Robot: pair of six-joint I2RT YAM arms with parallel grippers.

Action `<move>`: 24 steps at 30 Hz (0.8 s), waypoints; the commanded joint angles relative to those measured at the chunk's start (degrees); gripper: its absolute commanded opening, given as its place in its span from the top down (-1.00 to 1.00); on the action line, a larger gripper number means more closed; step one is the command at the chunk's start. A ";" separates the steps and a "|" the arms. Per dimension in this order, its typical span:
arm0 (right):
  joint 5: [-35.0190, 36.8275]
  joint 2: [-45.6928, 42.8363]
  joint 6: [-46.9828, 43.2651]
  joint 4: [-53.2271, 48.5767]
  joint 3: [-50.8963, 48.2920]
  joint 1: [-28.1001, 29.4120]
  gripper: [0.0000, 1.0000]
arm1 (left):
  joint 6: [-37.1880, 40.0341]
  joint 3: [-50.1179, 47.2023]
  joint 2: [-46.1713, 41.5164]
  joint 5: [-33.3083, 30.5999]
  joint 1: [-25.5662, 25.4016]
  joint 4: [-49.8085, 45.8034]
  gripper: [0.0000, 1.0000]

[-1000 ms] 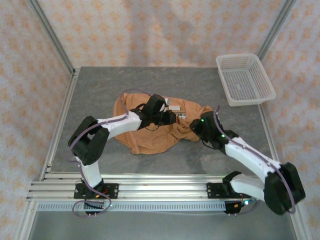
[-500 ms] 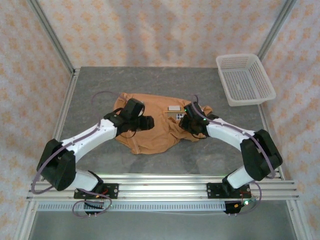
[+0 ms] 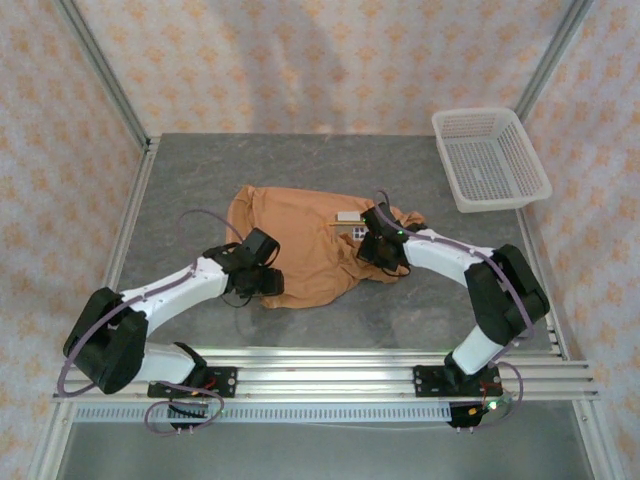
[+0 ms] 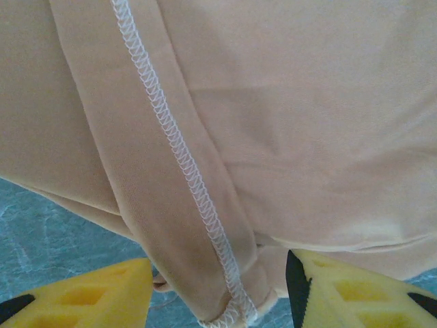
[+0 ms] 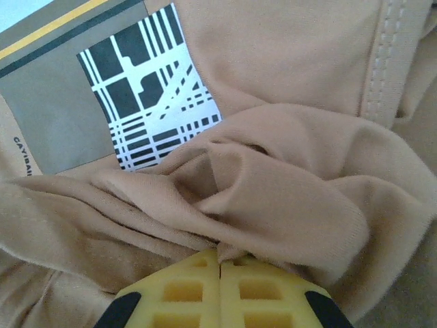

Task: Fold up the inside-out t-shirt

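The shirt [image 5: 293, 184] lies crumpled. Next I will lift the bunched fold in my right gripper, move it slightly outward and high above the table and let it go there.
The inside-out t-shirt [image 3: 300, 235] lies crumpled and orange-tan in the middle of the table, with white labels [image 3: 350, 222] near its right side. My left gripper [image 3: 265, 283] is at the shirt's near-left edge. In the left wrist view that gripper [image 4: 218, 287] is open, its yellow fingers [image 4: 89, 294] either side of a hem corner with a white overlock seam [image 4: 171, 137]. My right gripper [image 3: 375, 240] is on the shirt's right part beside the labels. In the right wrist view it [image 5: 219, 256] is shut on a bunched fold of the shirt [image 5: 293, 184], just below a black-and-white patterned label [image 5: 147, 89].
A white mesh basket [image 3: 490, 158] stands at the back right corner. The grey table [image 3: 300, 160] has bare room behind and to the left of the shirt. Metal rails [image 3: 320, 375] run along the near edge.
The left arm has drawn back from the shirt's middle to its near-left edge and its jaws have opened. The right gripper has moved down onto the shirt by the labels and shut on a fold.
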 commanded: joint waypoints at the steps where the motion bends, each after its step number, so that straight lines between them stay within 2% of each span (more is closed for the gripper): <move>1: 3.60 -4.98 -1.70 -5.24 3.39 0.09 1.00 | -1.41 -1.67 4.28 1.45 -0.11 5.67 -0.07; 2: 4.59 -6.33 -2.40 -6.57 4.14 0.09 1.00 | -1.62 -1.76 5.35 1.95 -0.12 6.91 0.06; 5: 6.72 -11.33 -5.28 -10.31 6.64 0.09 1.00 | -1.83 -0.47 6.72 1.62 -0.05 7.49 0.91; 6: 7.19 -12.99 -6.47 -11.65 7.77 0.09 1.00 | -1.61 0.58 5.95 0.82 0.00 6.32 1.00; 8: 9.00 -16.13 -8.72 -14.87 10.55 -0.04 1.00 | -0.86 3.13 3.07 -1.95 0.37 2.75 1.00; 11: 11.83 -20.71 -11.78 -19.45 15.36 -1.31 1.00 | 0.68 7.50 -3.15 -5.34 4.35 -3.34 1.00; 15: 12.53 -25.87 -13.69 -22.48 20.83 -4.30 1.00 | 3.39 13.63 -10.62 -5.11 12.52 -9.63 1.00; 18: 11.59 -27.91 -14.18 -23.84 25.18 -5.90 1.00 | 5.54 19.46 -14.43 -4.51 16.80 -13.86 1.00; 24: 13.34 -30.69 -14.73 -26.97 36.10 -6.33 1.00 | 7.66 35.53 -19.96 -4.85 20.97 -21.31 1.00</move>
